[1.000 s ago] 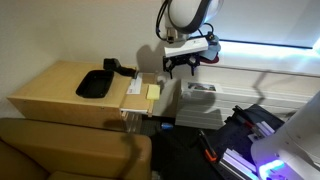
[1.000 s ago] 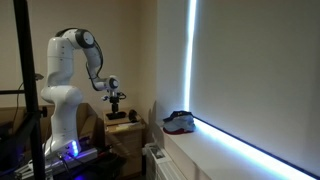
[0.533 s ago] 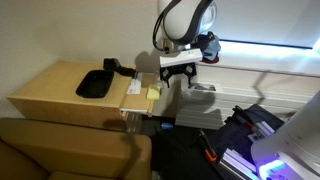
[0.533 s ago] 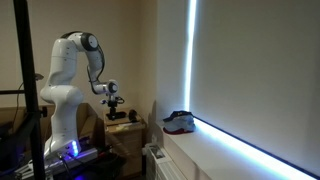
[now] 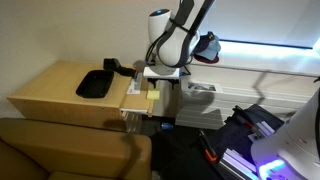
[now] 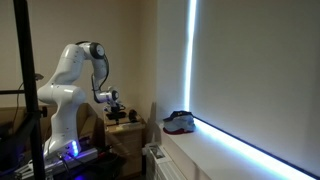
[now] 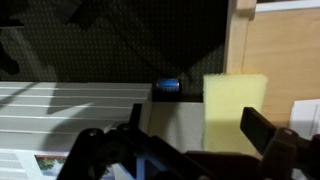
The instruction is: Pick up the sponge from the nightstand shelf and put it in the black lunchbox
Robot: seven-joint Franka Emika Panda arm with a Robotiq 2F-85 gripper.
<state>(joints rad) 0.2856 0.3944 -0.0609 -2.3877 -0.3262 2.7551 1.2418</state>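
The sponge (image 5: 153, 95) (image 7: 232, 114) is below my open fingers but off-center, so my gripper should next go down and shift to the right in the wrist view, so that my fingers straddle it.
The sponge (image 7: 234, 104) is a pale yellow block lying on the cream nightstand shelf (image 7: 176, 124). In the wrist view it sits between my open gripper's (image 7: 200, 126) two dark fingers, closer to the right finger, and I cannot tell whether they touch it. In an exterior view my gripper (image 5: 158, 81) hangs low over the shelf (image 5: 134, 103), partly covering the sponge (image 5: 150, 97). The black lunchbox (image 5: 94, 84) lies flat on the tan nightstand top, left of the shelf. In an exterior view (image 6: 112, 100) my gripper is small and dim.
A small black gadget (image 5: 113, 67) stands behind the lunchbox. A white paper sheet (image 5: 133, 88) lies on the shelf beside the sponge. A dark cap with red accents (image 6: 178, 121) sits on the window ledge. A brown couch (image 5: 70, 150) is in front of the nightstand.
The arm has swung down and toward the nightstand; my gripper has dropped from above the radiator to just over the shelf and sponge. It stays open.
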